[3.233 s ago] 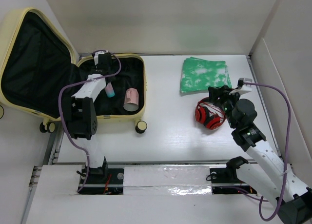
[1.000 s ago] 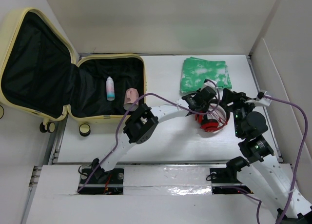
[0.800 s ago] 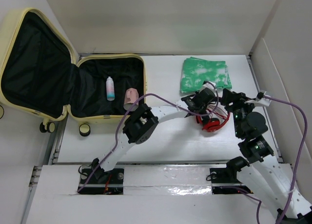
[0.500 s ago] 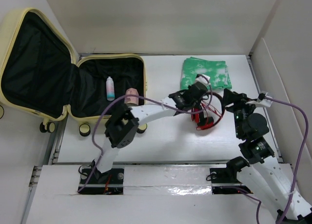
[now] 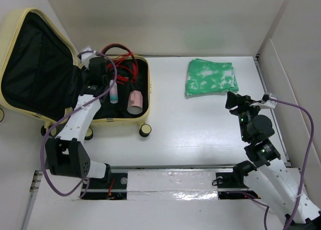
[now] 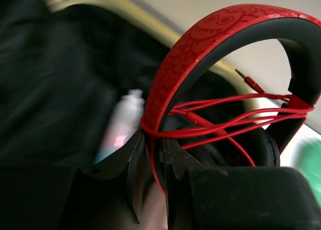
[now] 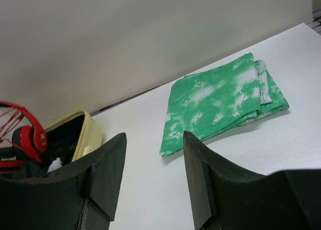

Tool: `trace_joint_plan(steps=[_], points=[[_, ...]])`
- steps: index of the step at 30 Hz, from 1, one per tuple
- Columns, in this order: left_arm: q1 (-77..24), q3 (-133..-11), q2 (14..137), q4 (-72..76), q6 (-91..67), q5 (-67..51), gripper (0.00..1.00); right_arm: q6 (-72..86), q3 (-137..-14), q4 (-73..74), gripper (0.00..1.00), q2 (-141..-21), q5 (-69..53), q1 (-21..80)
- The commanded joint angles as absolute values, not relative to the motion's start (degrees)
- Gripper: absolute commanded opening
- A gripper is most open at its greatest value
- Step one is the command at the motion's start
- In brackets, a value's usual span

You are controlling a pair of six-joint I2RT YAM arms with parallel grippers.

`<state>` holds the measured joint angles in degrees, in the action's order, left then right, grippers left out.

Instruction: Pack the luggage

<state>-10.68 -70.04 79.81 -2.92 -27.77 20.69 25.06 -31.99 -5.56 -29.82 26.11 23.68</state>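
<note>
That patch of dark lining beside the white bottle is empty, so my left gripper will next move down into the lined base and back beside the bottle.
The pale yellow luggage (image 5: 143,97) lies open at the left, its lid (image 5: 10,49) tilted back. My left gripper (image 5: 107,72) is shut on the red headphones (image 5: 124,63) and holds them over the far end of the lined base. In the left wrist view the jaws (image 6: 154,152) pinch the red headband (image 6: 200,44) where the red cable wraps it. A white bottle (image 5: 114,91) and a pink cup (image 5: 134,102) lie in the base. My right gripper (image 5: 233,100) is open and empty above the table, right of centre; its wrist view shows it (image 7: 153,140) facing the green cloth.
A folded green-and-white cloth (image 5: 211,76) lies at the back right, also in the right wrist view (image 7: 220,102). White walls close off the back and right. The luggage's wheels (image 5: 145,130) stick out at its near edge.
My left arm has carried the red headphones from the table's right-middle, near the right gripper, across to above the luggage base. The right gripper has stayed put.
</note>
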Motion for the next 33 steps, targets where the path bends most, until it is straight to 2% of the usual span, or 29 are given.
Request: trace_joint_plan(steps=[1, 5, 16, 19, 20, 22, 23, 26, 29, 32, 33], points=[[-2.8, -65.1, 75.9, -0.4, -32.7, 17.4, 0.00, 24.3, -32.5, -9.1, 0.55, -29.9, 24.4, 23.5], [3.3, -65.9, 79.7, -3.6, -31.6, 16.5, 0.00, 24.0, -32.8, -9.1, 0.55, -30.1, 23.7, 23.5], [10.9, -67.8, 91.1, -9.2, -29.3, 16.5, 0.00, 23.8, -33.1, -9.2, 0.55, -31.9, 22.5, 23.5], [10.9, -68.6, 92.8, -9.6, -28.6, 16.4, 0.15, 23.8, -33.2, -9.1, 0.55, -32.4, 22.9, 23.5], [10.9, -68.8, 93.2, -9.6, -28.5, 16.0, 0.24, 23.8, -33.3, -9.1, 0.55, -32.5, 22.9, 23.5], [10.9, -69.0, 93.4, -9.6, -28.5, 15.9, 0.35, 23.8, -33.3, -9.1, 0.56, -33.0, 22.9, 23.5], [10.9, -68.9, 93.3, -9.5, -28.6, 16.0, 0.45, 23.8, -33.4, -9.2, 0.56, -33.3, 23.1, 23.5], [10.9, -68.5, 91.1, -8.4, -28.5, 15.8, 0.65, 23.8, -33.8, -8.9, 0.56, -34.7, 23.0, 23.5], [10.3, -67.2, 86.8, -5.5, -28.7, 13.8, 0.69, 23.8, -34.1, -8.6, 0.57, -36.0, 23.1, 23.5], [7.8, -66.3, 82.5, -2.2, -28.7, 9.8, 0.66, 23.7, -34.3, -8.7, 0.57, -37.0, 23.3, 23.5], [6.8, -66.4, 80.7, -1.7, -29.4, 8.0, 0.64, 23.7, -34.2, -8.9, 0.51, -37.3, 23.3, 23.5]])
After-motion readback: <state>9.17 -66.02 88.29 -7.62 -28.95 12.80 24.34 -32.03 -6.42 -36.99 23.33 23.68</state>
